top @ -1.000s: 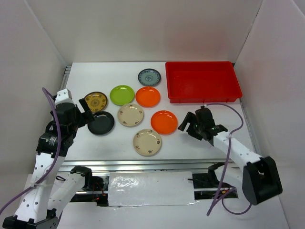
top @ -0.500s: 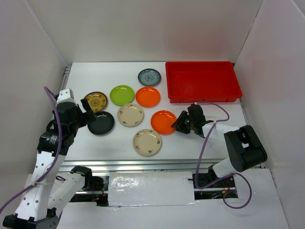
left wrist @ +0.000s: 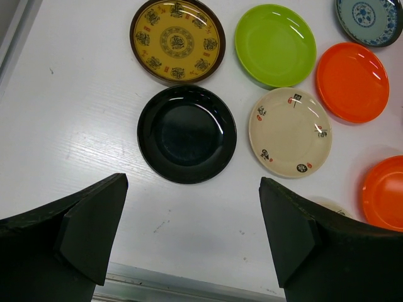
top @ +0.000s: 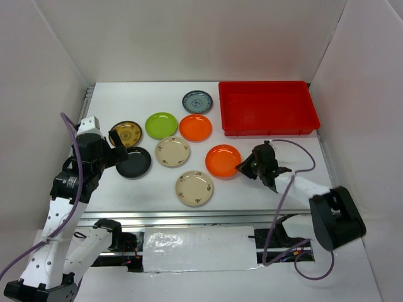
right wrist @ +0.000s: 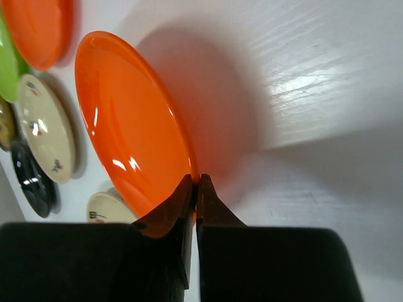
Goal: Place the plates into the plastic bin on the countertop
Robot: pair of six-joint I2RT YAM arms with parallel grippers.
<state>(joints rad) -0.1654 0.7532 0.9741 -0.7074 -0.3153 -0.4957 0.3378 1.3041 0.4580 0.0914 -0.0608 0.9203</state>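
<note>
The right gripper lifts the orange plate next, carries it outward past the near side of the bin and releases the plate's rim.
My right gripper [top: 241, 167] [right wrist: 196, 182] is shut on the right rim of an orange plate [top: 223, 160] [right wrist: 126, 119], which tilts up off the countertop [top: 126, 100]. The red plastic bin [top: 267, 131] stands at the back right, holding no plates. My left gripper [top: 116, 151] [left wrist: 192, 207] hangs open just left of the black plate [top: 133, 162] [left wrist: 186, 133], holding nothing. Around it lie the brown-gold plate [top: 126, 134], the lime green plate [top: 161, 124], a second orange plate [top: 195, 127], the blue-grey plate [top: 197, 101] and two cream floral plates [top: 172, 151] [top: 194, 187].
White walls enclose the countertop on three sides. A metal rail [top: 189, 217] runs along its front edge. The right arm's cable [top: 296, 143] loops along the right arm, to the right of the held plate.
My right gripper moved in to the orange plate's right rim and shut on it. The plate has shifted slightly right and tipped up. The left arm barely moved.
</note>
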